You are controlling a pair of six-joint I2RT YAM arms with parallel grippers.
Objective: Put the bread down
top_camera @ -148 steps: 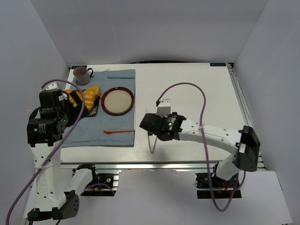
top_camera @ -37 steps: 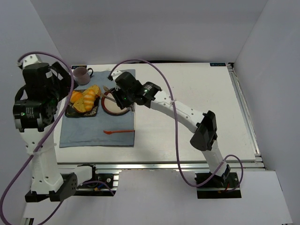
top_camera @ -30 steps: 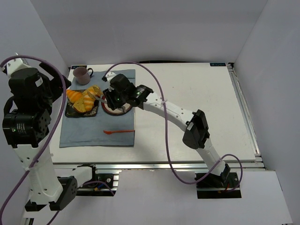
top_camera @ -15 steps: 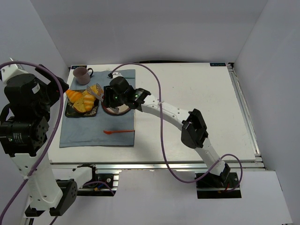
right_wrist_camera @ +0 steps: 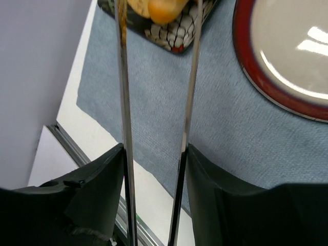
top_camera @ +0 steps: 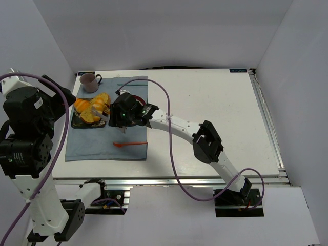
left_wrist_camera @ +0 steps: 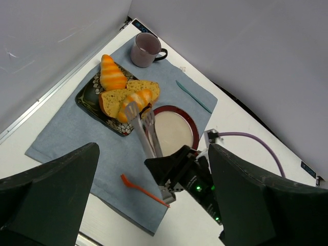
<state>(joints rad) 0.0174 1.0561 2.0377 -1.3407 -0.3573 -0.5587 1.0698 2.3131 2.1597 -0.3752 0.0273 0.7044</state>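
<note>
I will next lower my right gripper and ease it slightly back, bringing the tong arms down around the bread's near end [top_camera: 97, 106] [right_wrist_camera: 163, 12], then squeeze the handles, because the arms are apart.
The bread [left_wrist_camera: 135, 99], a ridged golden-yellow roll, lies on the dark patterned tray [left_wrist_camera: 88, 100] beside two flat slices. My right gripper [right_wrist_camera: 154, 148] is open, with metal tongs [left_wrist_camera: 144, 124] held between its fingers. The tong arms stand apart, one on each side of the bread's [right_wrist_camera: 162, 11] near end. From above, the tongs [top_camera: 105, 113] reach from the right gripper [top_camera: 121, 115] to the bread [top_camera: 101, 104]. The round red-rimmed plate [left_wrist_camera: 192, 129] right of the tray holds nothing. My left gripper [left_wrist_camera: 152, 148] hangs high above the scene, open, with nothing between its fingers.
A deeper-orange croissant-like piece [left_wrist_camera: 111, 77] sits at the tray's far end. A mauve mug [left_wrist_camera: 145, 49], a teal stick [left_wrist_camera: 193, 96] and an orange spoon [left_wrist_camera: 143, 189] lie on or near the blue cloth [left_wrist_camera: 66, 141]. White walls close in the left and the back.
My right arm has swung left from over the bare table to the tray. The tong arms have spread apart round the bread. The left arm has risen.
</note>
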